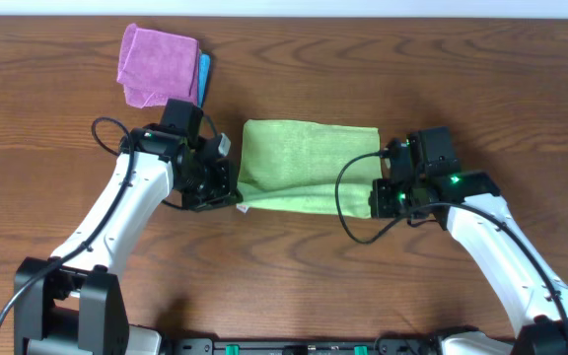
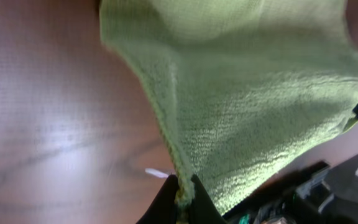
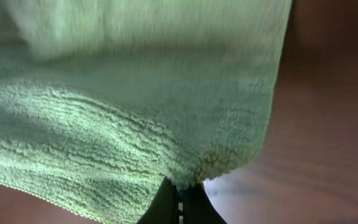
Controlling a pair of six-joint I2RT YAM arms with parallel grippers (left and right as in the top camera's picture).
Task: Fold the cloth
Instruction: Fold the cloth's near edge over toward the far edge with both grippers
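The right gripper carries the cloth's near corner outward over the cloth next and releases it beside the cloth's far corner (image 1: pixel 375 132), which lies flat.
The light yellow-green cloth (image 1: pixel 307 163) lies across the middle of the wooden table, its near edge lifted and partly doubled over. My left gripper (image 1: pixel 233 197) is shut on the cloth's near left corner; the left wrist view shows the cloth (image 2: pixel 247 93) pinched between the fingers (image 2: pixel 183 193). My right gripper (image 1: pixel 378 202) is shut on the near right corner; in the right wrist view the cloth (image 3: pixel 135 106) hangs from the fingers (image 3: pixel 180 196).
A purple cloth (image 1: pixel 154 61) lies at the back left with a blue cloth (image 1: pixel 205 74) partly under its right edge. The wooden table (image 1: pixel 294 276) has bare surface in front of the arms.
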